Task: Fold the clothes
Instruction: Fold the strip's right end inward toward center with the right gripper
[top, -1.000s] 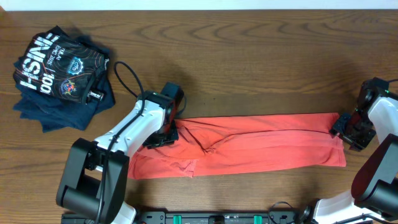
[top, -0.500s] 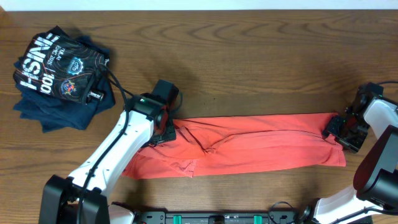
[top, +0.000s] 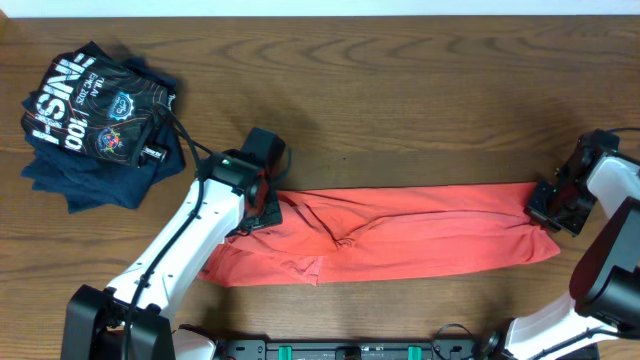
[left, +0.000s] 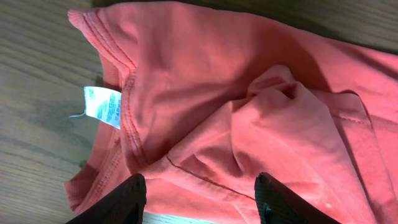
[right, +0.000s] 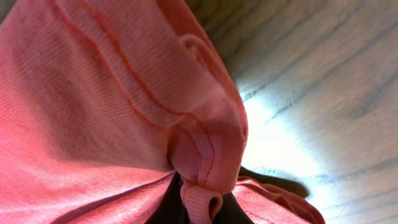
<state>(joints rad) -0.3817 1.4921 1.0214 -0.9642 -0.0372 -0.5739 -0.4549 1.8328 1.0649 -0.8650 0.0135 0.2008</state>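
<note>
The pinched hem will next be lifted over toward the T-shirt's middle (top: 387, 232) by my right gripper, which will then let go of it there.
The clothes, one red-orange T-shirt (top: 420, 235), lie on the table as a long strip running left to right. My left gripper (top: 262, 205) hovers open over the strip's left end. In the left wrist view its two dark fingertips (left: 134, 199) straddle bunched cloth (left: 249, 93) near the collar, and the white tag (left: 102, 107) shows beside the neckline. My right gripper (top: 548, 208) is at the strip's right end, shut on a pinched fold of the hem (right: 199, 193). The chest print is hidden.
A pile of dark navy shirts with white lettering (top: 95, 120) sits at the back left corner. Bare wooden table (top: 400, 90) stretches behind the strip. The arms' black base rail (top: 360, 350) runs along the front edge.
The right gripper has closed on the shirt's right end, and that end has bunched slightly. The left gripper opened and rose a little over the left end, then stayed put.
</note>
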